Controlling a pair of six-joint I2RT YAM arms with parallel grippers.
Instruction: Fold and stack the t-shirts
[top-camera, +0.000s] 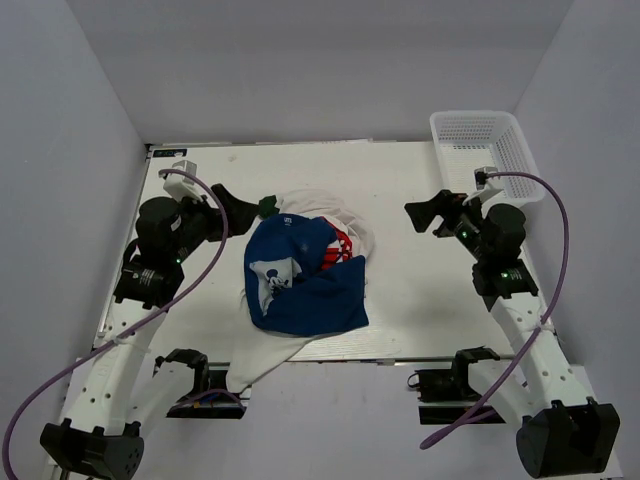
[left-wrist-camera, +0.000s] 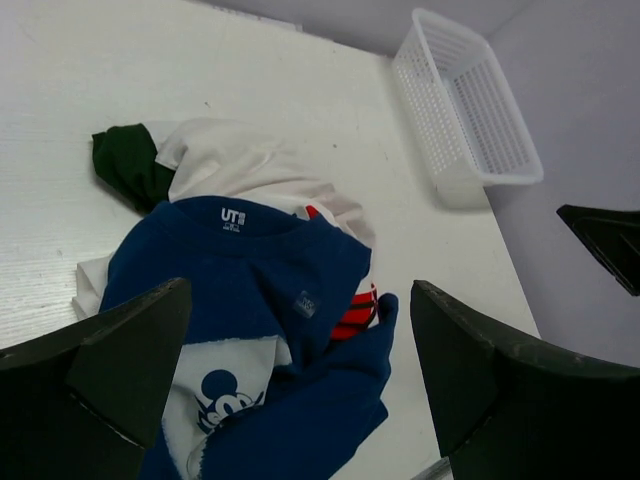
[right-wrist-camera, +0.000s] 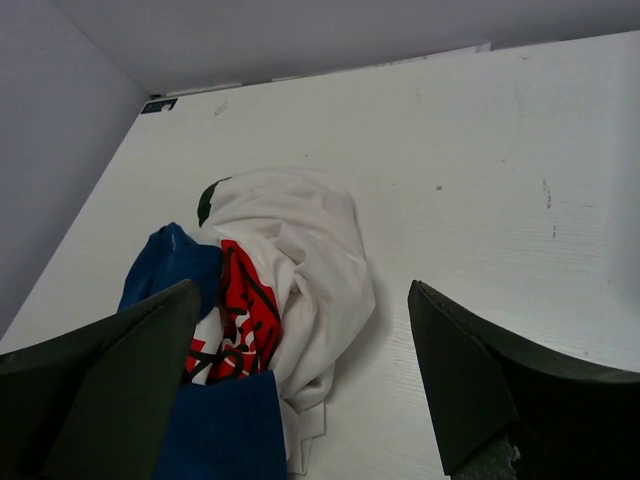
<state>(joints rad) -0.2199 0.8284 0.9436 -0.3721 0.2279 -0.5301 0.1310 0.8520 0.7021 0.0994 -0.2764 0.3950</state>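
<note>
The right gripper sweeps down and to the left in the top view onto the white graphic's edge (top-camera: 298, 265) below it next, since the blue tee lies uppermost.
Three crumpled t-shirts lie in one heap mid-table. The royal blue tee (top-camera: 300, 285) (left-wrist-camera: 250, 270) is on top, its white graphic facing up. Under it a white tee with red print (top-camera: 345, 240) (right-wrist-camera: 300, 240) bulges out toward the right. A dark green sleeve (top-camera: 266, 207) (left-wrist-camera: 125, 165) of the off-white tee pokes out at the heap's far left. My left gripper (top-camera: 238, 212) (left-wrist-camera: 300, 300) hovers open just left of the heap. My right gripper (top-camera: 420, 218) (right-wrist-camera: 303, 300) hangs open to the right, apart from the cloth. Neither holds anything.
A white plastic basket (top-camera: 480, 150) (left-wrist-camera: 465, 100) stands at the far right corner of the table. A white flap of cloth (top-camera: 250, 365) droops over the near table edge below the heap. Grey walls close in on three sides.
</note>
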